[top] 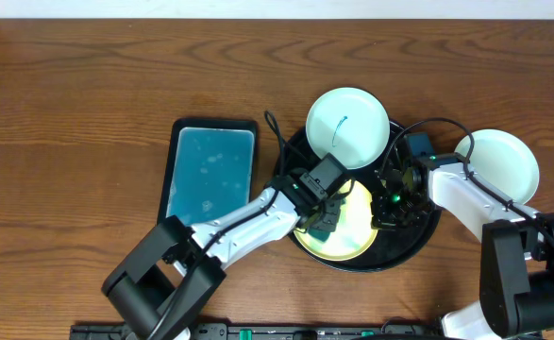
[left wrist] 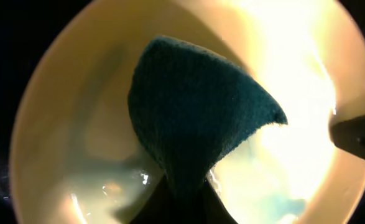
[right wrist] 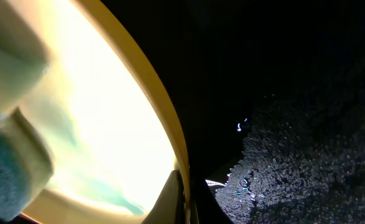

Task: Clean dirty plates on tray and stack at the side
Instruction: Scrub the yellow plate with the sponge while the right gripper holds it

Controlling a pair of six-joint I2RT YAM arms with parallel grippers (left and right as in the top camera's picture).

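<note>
The rectangular teal tray lies empty. The sponge next rises off the yellow plate in my left gripper, crosses to the open part of that tray's bottom, lowers and comes free.
The pale yellow plate (top: 357,234) lies on the round black tray (top: 406,247). My left gripper (top: 326,219) is shut on a dark teal sponge (left wrist: 201,118) and presses it onto the yellow plate (left wrist: 64,124). My right gripper (top: 386,210) is shut on this plate's right rim (right wrist: 170,124), one finger inside and one outside. A faint teal smear (right wrist: 110,190) shows in the plate. A mint-white plate with a teal scribble (top: 349,121) rests on the tray's far edge. Another mint-white plate (top: 498,165) sits on the table right of the tray.
A rectangular teal tray (top: 210,170) lies on the wooden table left of the black tray. The black tray's textured floor (right wrist: 306,155) shows beside the yellow plate in the right wrist view. Both arms reach over the tray, one from its left side and one from its right.
</note>
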